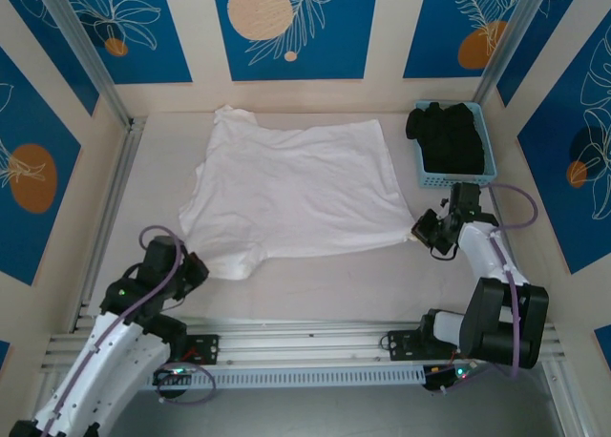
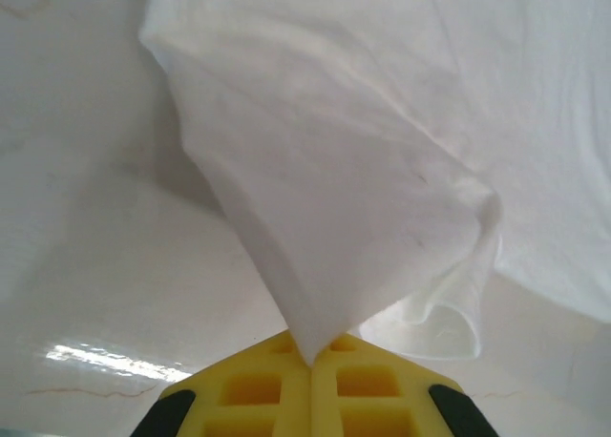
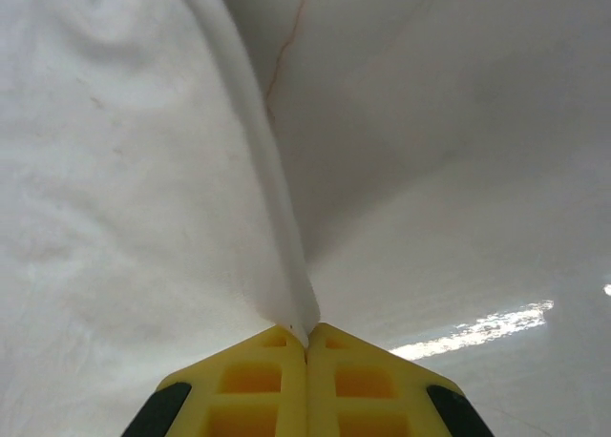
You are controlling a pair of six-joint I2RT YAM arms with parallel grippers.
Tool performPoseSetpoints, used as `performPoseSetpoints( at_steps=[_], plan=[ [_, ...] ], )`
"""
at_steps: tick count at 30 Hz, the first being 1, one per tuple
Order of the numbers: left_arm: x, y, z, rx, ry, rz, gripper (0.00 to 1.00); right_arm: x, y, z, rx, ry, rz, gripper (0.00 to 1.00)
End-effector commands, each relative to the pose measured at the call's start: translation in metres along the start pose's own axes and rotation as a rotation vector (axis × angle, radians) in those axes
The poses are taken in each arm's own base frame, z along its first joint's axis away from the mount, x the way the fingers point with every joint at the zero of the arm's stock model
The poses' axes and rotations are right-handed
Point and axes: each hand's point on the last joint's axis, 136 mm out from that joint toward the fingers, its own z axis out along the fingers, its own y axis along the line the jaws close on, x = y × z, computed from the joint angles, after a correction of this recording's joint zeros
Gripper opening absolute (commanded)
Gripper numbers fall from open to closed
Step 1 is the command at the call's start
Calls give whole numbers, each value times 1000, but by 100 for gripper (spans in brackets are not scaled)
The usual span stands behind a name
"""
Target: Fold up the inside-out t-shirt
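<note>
The shirt's body lies spread flat, so my right gripper will next carry its folded white edge outward and release it midway along the shirt's basket-side edge [image 1: 389, 176].
The white inside-out t-shirt [image 1: 296, 184] lies spread on the table, its sleeves on the left side. My left gripper [image 1: 194, 268] sits at the shirt's near left sleeve, shut on the cloth. In the left wrist view the yellow jaws [image 2: 312, 358] pinch a peak of white fabric [image 2: 334, 170] that rises from them. My right gripper [image 1: 425, 229] is at the shirt's near right corner. Its yellow jaws [image 3: 306, 340] are shut on a folded white edge [image 3: 258, 170].
A blue basket [image 1: 482, 175] holding a black garment [image 1: 449, 136] stands at the back right, just beyond my right arm. Blue patterned walls enclose the table. A metal rail [image 1: 305, 356] runs along the near edge between the arm bases.
</note>
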Motion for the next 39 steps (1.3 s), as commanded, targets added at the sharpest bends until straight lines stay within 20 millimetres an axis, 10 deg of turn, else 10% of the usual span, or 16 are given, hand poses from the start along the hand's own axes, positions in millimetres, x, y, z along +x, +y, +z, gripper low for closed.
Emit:
performPoseSetpoints(
  at_steps=[1, 15, 26, 32, 39],
  plan=[
    [-18, -11, -11, 6, 7, 46, 0, -2, 16, -6, -62, 8, -16, 0],
    [-169, -70, 56, 67, -155, 96, 0, -69, 80, 33, -46, 12, -125, 2],
    [-263, -79, 163, 2, -123, 47, 6, -159, 126, 94, 25, -32, -173, 14],
    [-271, -60, 176, -29, -126, -2, 50, -170, 139, 94, 52, -34, -259, 35],
    [-198, -70, 134, 44, -182, 104, 60, -79, 131, 104, 79, 104, -373, 37]
  ],
)
